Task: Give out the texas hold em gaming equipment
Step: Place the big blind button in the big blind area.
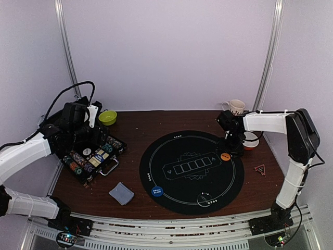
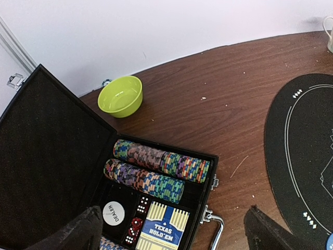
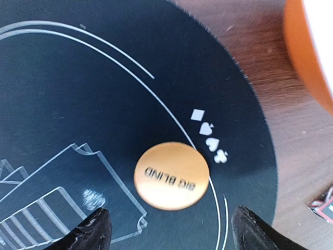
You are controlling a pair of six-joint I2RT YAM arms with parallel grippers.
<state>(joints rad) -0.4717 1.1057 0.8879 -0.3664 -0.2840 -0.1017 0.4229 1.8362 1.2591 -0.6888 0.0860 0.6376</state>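
Next, my right gripper lowers its open fingers to either side of the orange button (image 1: 225, 156), which lies below the gripper, flat on the black mat (image 1: 171, 151).
An open black case (image 1: 78, 167) at the left holds rows of striped poker chips (image 2: 156, 166), a white dealer button (image 2: 113, 212), red dice (image 2: 136, 224) and a Texas Hold'em card box (image 2: 162, 219). My left gripper (image 2: 174, 233) is open and empty above the case (image 2: 47, 156); it also shows in the top view (image 1: 96, 136). My right gripper (image 3: 171, 229) is open just above an orange "BIG BLIND" button (image 3: 171, 176) that lies on the black round mat (image 1: 171, 151). The orange button (image 1: 225, 156), a blue button (image 1: 156, 191) and a clear button (image 1: 205, 198) lie at the mat's edge. A grey-blue cloth (image 1: 121, 193) lies left of the mat.
A green bowl (image 1: 107, 117) stands behind the case. A patterned mug (image 1: 235, 107) and a red-and-white bowl (image 1: 252, 140) stand at the back right near my right gripper (image 1: 234, 146). A small triangular item (image 1: 260, 168) lies right of the mat.
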